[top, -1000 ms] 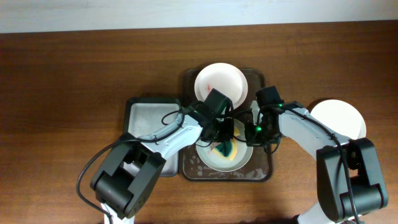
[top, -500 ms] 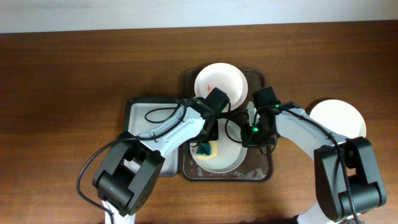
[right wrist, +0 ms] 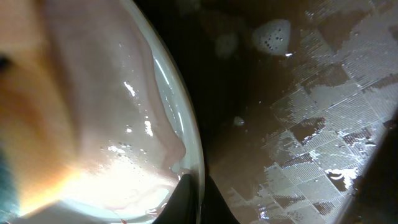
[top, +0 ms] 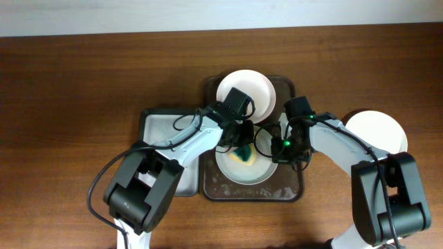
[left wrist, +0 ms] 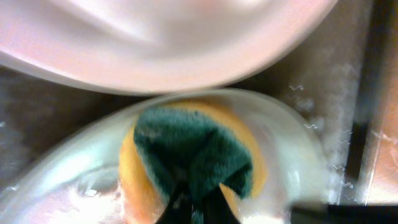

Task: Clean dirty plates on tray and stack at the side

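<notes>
The plate is soapy, so the robot's left gripper will next move up, to the left in the overhead view, then open to drop the sponge [top: 244, 153] on the grey tray [top: 188, 179].
The dark brown tray [top: 288, 192] holds two white plates. The near plate [top: 239, 174] is wet and soapy. My left gripper [top: 242, 149] is shut on a green and yellow sponge [top: 244, 153] that presses on this plate; the sponge also shows in the left wrist view [left wrist: 193, 162]. My right gripper [top: 279, 142] is shut on the same plate's right rim, seen in the right wrist view [right wrist: 198, 186]. The far plate [top: 257, 86] has red smears and lies at the tray's back. A third white plate [top: 381, 130] lies on the table to the right.
A grey tray with a black rim [top: 156, 128] stands left of the brown tray, under my left arm. The brown tray's floor [right wrist: 298, 93] is wet with foam patches.
The sponge has swept from the plate's middle to its left side, then back up to the plate's upper middle. My right gripper has kept its hold on the rim.
</notes>
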Controlling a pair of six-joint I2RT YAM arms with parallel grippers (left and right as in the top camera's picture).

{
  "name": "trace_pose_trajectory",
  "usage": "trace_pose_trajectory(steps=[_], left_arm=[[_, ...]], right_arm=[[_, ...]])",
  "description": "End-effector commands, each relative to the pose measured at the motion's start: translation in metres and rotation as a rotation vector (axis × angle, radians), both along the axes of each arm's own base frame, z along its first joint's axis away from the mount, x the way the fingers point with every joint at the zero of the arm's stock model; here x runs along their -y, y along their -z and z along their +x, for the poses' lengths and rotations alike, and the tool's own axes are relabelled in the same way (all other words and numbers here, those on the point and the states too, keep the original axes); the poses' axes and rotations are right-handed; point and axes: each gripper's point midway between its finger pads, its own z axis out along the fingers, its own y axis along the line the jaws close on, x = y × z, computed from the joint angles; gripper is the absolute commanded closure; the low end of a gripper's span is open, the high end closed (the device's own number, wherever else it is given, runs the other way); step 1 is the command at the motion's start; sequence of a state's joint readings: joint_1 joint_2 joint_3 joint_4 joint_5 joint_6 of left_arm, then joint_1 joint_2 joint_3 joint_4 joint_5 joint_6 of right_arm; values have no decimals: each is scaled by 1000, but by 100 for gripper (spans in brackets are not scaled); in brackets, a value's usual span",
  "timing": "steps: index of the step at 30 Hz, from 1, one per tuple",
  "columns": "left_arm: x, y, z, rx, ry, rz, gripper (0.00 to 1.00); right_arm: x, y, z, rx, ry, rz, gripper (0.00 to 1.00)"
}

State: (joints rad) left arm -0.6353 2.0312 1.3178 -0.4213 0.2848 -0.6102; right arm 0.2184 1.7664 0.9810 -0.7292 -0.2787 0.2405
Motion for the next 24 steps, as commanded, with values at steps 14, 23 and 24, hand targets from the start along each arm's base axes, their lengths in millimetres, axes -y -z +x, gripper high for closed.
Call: trace_pose_trajectory(steps=[14,23,24], left_arm=[[-76,32,-54,-214,1,255,100],[-121,-65,-9,106,-146,314,100],[-118,-75,-10,124,-130,285,100]], right_arm=[[14,12,-8,-26,-15,-88,96],[14,12,-6,-22,2,-87,96],[14,11,-6,-19,2,-87,96]])
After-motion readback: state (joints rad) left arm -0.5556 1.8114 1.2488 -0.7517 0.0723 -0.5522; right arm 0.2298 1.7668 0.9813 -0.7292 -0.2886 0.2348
